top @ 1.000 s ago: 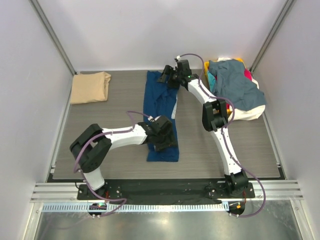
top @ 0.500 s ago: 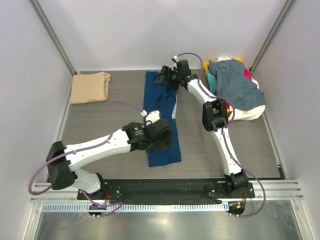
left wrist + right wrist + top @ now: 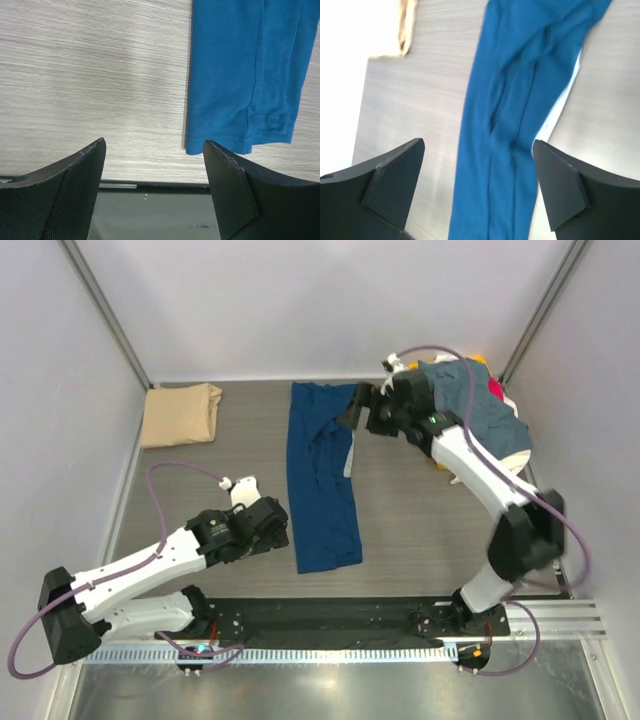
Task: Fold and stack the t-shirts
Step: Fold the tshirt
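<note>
My right gripper moves back and down to the navy blue t-shirt's near corner (image 3: 357,559) on the pile's side next. That corner lies below it and nearer the base.
A navy blue t-shirt (image 3: 320,475) lies folded into a long narrow strip down the middle of the table; it also shows in the left wrist view (image 3: 245,75) and the right wrist view (image 3: 520,125). My left gripper (image 3: 275,525) is open and empty, just left of the strip's near end. My right gripper (image 3: 362,412) is open and empty, above the strip's far right corner. A folded tan t-shirt (image 3: 180,414) lies at the far left. A pile of unfolded t-shirts (image 3: 472,420), slate-blue on top, sits at the far right.
The black base rail (image 3: 330,615) runs along the near table edge. White walls close in on three sides. The pile sits in a yellow container (image 3: 416,375) behind the right arm.
My left gripper has let go of the strip's near end and drawn back to the left. My right gripper has left the far end and moved right, off the shirt.
</note>
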### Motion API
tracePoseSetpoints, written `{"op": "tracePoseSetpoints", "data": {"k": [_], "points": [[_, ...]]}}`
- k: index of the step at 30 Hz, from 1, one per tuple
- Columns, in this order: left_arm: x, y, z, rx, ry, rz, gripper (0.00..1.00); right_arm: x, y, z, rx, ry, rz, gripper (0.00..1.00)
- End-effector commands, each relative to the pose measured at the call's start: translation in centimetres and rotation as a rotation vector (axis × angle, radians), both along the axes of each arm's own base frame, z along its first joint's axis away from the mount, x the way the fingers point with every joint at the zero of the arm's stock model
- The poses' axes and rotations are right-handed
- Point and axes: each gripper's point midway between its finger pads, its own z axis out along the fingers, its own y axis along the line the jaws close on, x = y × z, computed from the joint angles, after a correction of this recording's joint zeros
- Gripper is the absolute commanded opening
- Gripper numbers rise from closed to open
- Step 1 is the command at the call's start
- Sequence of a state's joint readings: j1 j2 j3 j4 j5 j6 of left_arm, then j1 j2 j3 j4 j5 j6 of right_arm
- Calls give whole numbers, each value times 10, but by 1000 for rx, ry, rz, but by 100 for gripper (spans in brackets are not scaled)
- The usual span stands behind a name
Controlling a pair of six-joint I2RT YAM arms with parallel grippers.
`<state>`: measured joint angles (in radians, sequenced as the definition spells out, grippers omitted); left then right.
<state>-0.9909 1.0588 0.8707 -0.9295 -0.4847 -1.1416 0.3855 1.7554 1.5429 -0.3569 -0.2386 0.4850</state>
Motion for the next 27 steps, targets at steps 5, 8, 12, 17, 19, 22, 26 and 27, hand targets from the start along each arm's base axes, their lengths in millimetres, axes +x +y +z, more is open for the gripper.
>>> {"op": "tracePoseSetpoints", "data": {"k": [5, 8, 12, 17, 19, 22, 26, 27], "points": [[9, -23, -21, -97, 0, -65, 79, -183, -25, -114, -39, 285, -26, 88], [3, -33, -43, -135, 60, -88, 77, -235, -26, -132, 29, 340, -12, 85], [-1, -47, -64, -214, 82, -107, 77, -276, -26, -150, 51, 385, 11, 85], [-5, -51, -86, -212, 130, -107, 72, -291, -30, -175, 60, 402, 11, 82], [-9, -52, -92, -222, 151, -103, 72, -293, -32, -185, 55, 412, 9, 81], [-13, -49, -96, -231, 160, -91, 72, -286, -32, -194, 41, 399, -9, 77], [-15, -47, -98, -254, 154, -81, 72, -275, -27, -202, 43, 377, -28, 66], [-16, -46, -100, -252, 156, -85, 72, -275, -25, -203, 43, 382, -24, 63]]}}
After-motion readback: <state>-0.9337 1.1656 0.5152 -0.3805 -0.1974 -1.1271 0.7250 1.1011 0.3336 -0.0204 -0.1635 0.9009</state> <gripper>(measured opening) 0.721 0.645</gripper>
